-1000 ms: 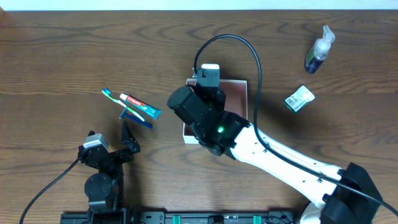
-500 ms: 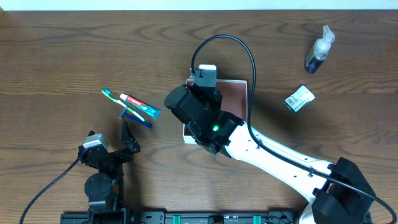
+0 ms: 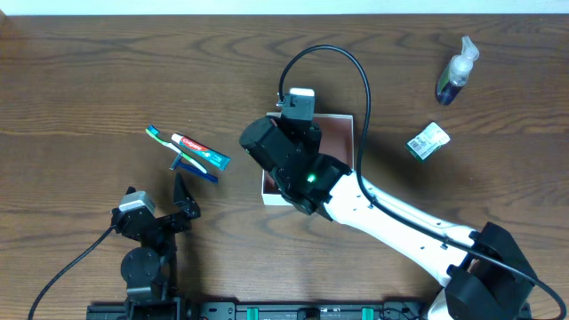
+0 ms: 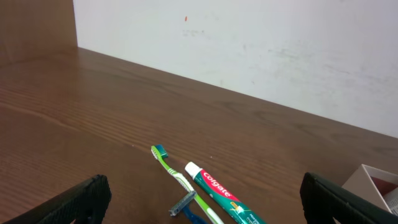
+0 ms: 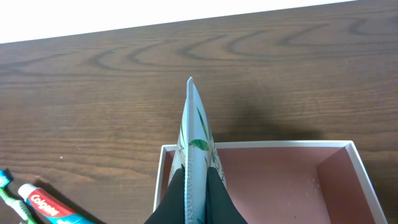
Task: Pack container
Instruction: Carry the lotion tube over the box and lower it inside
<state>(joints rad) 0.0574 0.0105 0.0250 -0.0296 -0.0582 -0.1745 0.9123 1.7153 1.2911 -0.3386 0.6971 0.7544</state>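
The right gripper lowers a little toward the container's side by the toothpaste (image 5: 163, 177) next, because the white lotion tube is still held above that part.
The container (image 3: 343, 119) is a shallow white-walled box with a pink-brown inside, at the table's middle; it also shows in the right wrist view (image 5: 261, 144). My right gripper (image 5: 196, 186) is shut on a white lotion tube with green leaf print (image 5: 194, 124), held edge-on above the container's left part. In the overhead view the right wrist (image 3: 286, 156) covers most of the container. My left gripper (image 4: 214, 202) is open and empty, above the table before a toothbrush (image 4: 174, 174), a toothpaste tube (image 4: 221, 196) and a blue razor (image 4: 185, 204).
The toothbrush (image 3: 164, 139), toothpaste (image 3: 201, 150) and razor (image 3: 194, 167) lie together left of the container. A pump bottle (image 3: 456, 71) and a small green-white packet (image 3: 428, 140) lie at the far right. The left gripper (image 3: 184, 203) is near the front edge.
My right arm shifted slightly left and then back over the container, still holding the lotion tube. The left arm has not moved.
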